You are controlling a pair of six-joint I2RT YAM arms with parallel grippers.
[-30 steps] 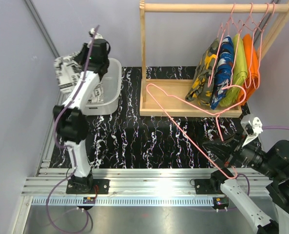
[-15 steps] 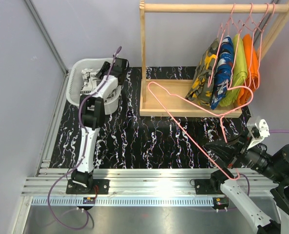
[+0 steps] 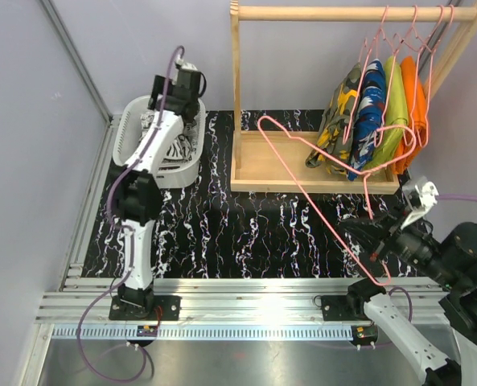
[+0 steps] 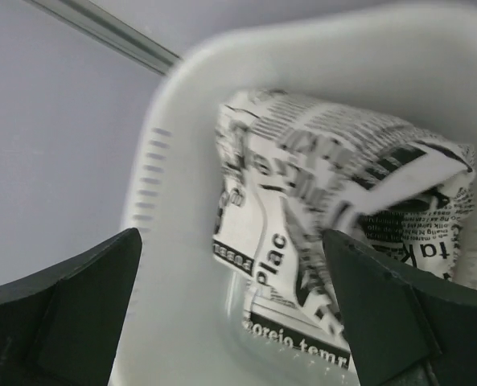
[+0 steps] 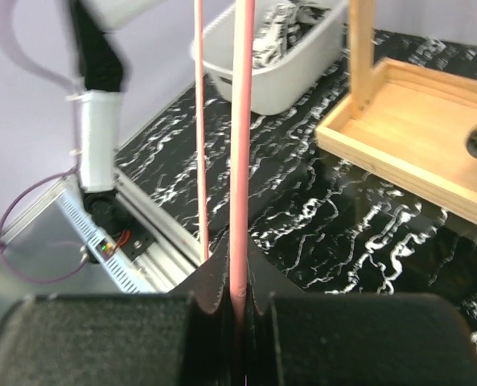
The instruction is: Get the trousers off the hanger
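The pink hanger goes outward in my right gripper next and hooks over the bar's empty part [image 3: 312, 14] between the post and the camouflage trousers, since that part is bare.
The black-white print trousers [image 3: 169, 149] [image 4: 318, 193] lie crumpled in the white basket [image 3: 132, 135]. My left gripper [image 3: 176, 104] [image 4: 232, 235] hovers just above them, open, with nothing between its fingers. My right gripper [image 3: 376, 256] [image 5: 238, 301] is shut on the wire of a bare pink hanger [image 3: 310, 181] [image 5: 241, 161], held slanting above the mat. The camouflage trousers [image 3: 340, 112] and the blue print trousers [image 3: 372, 104] hang on pink hangers from the wooden rack's rail [image 3: 318, 13].
A lime-green garment [image 3: 396, 104] and an orange garment [image 3: 416, 95] hang at the rail's right end. The rack's wooden tray base [image 3: 270, 173] stands on the black marbled mat [image 3: 222, 233]. The basket [image 5: 294, 76] sits at the mat's far left corner.
The left arm swung over the basket, its gripper opened, and the black-white trousers dropped in. The right gripper raised the bare hanger slightly toward the rack.
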